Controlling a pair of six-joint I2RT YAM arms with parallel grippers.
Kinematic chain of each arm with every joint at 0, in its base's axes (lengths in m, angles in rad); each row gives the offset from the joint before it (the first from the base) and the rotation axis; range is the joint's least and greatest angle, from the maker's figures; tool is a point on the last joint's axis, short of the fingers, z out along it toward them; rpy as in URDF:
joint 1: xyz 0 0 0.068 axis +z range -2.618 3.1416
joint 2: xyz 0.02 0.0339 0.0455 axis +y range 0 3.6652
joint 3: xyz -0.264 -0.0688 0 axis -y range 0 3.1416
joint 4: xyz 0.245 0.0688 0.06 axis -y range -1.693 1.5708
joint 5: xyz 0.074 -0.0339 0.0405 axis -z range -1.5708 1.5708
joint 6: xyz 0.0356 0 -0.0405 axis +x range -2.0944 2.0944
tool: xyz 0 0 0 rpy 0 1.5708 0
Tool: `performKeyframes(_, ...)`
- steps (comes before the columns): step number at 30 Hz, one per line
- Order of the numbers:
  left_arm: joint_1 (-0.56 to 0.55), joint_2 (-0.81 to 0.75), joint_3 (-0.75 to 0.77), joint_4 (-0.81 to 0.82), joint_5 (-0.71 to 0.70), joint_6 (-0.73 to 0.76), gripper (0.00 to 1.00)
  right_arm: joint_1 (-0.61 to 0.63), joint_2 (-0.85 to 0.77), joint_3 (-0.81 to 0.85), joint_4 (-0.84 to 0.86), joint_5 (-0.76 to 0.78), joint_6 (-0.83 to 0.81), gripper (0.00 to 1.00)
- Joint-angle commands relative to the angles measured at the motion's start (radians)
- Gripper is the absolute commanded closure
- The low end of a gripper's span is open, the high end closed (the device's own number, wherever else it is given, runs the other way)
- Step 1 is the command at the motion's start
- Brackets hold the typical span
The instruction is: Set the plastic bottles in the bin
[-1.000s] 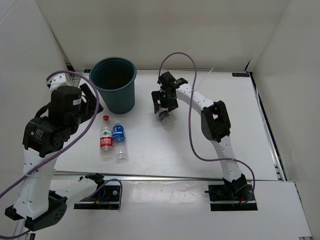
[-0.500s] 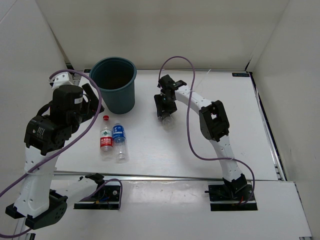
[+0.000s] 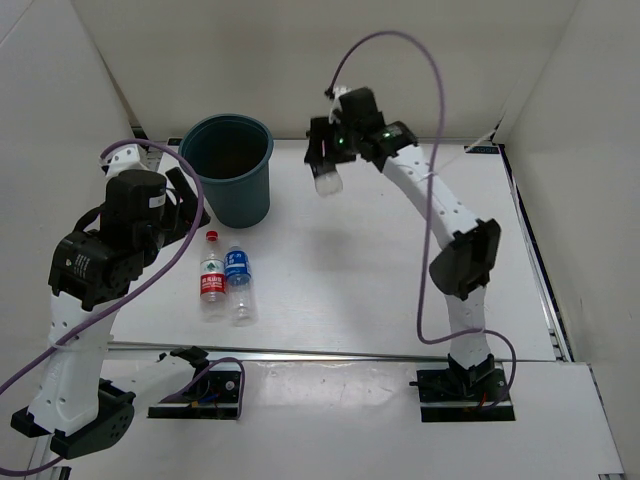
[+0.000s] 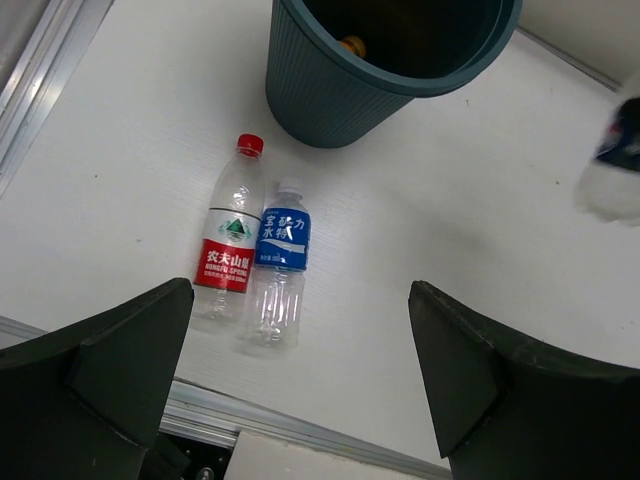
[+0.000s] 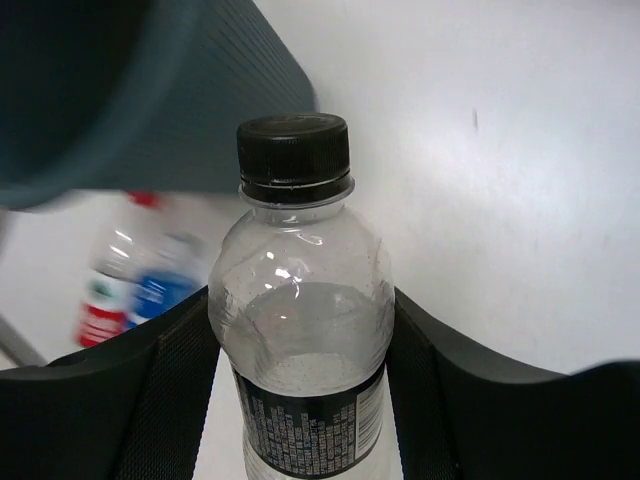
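Note:
The bin's opening (image 3: 228, 150) (image 5: 60, 80) lies left of my right gripper in the top view, the clear bottle still outside, so I need to carry it past the bin's rim and release it.
The dark teal bin (image 3: 230, 190) stands at the back left; the left wrist view looks into it (image 4: 330, 95) and shows an orange cap (image 4: 351, 45) inside. My right gripper (image 3: 326, 160) is shut on a clear bottle with a black cap (image 3: 327, 181), held in the air just right of the bin's rim. In the right wrist view this bottle (image 5: 300, 330) sits between the pads, the bin (image 5: 150, 110) close behind. A red-labelled bottle (image 3: 211, 275) and a blue-labelled bottle (image 3: 238, 278) lie side by side before the bin. My left gripper (image 4: 300, 300) hangs open above them.
White walls close the table in at the back and both sides. An aluminium rail (image 3: 330, 355) runs along the near edge. Purple cables (image 3: 400, 45) loop over both arms.
My right gripper has shut on the black-capped bottle and lifted it off the table, up and back toward the bin. The left arm has barely moved.

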Motion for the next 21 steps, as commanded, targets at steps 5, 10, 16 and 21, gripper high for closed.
performKeyframes(5, -0.004, -0.005, -0.013, -0.076, 0.062, -0.019, 0.00, -0.002, -0.165, 0.126, 0.236, -0.166, 0.041, 0.67)
performKeyframes(10, -0.004, -0.005, -0.013, -0.076, 0.083, -0.019, 0.00, 0.019, -0.150, 0.144, 0.405, -0.239, 0.085, 0.67)
performKeyframes(16, -0.004, 0.006, -0.022, -0.076, 0.119, -0.010, 0.00, 0.075, -0.011, 0.196, 0.591, -0.243, 0.105, 0.70)
performKeyframes(21, -0.004, 0.015, -0.022, -0.076, 0.140, 0.000, 0.00, 0.075, 0.065, 0.252, 0.723, -0.250, 0.151, 0.63)
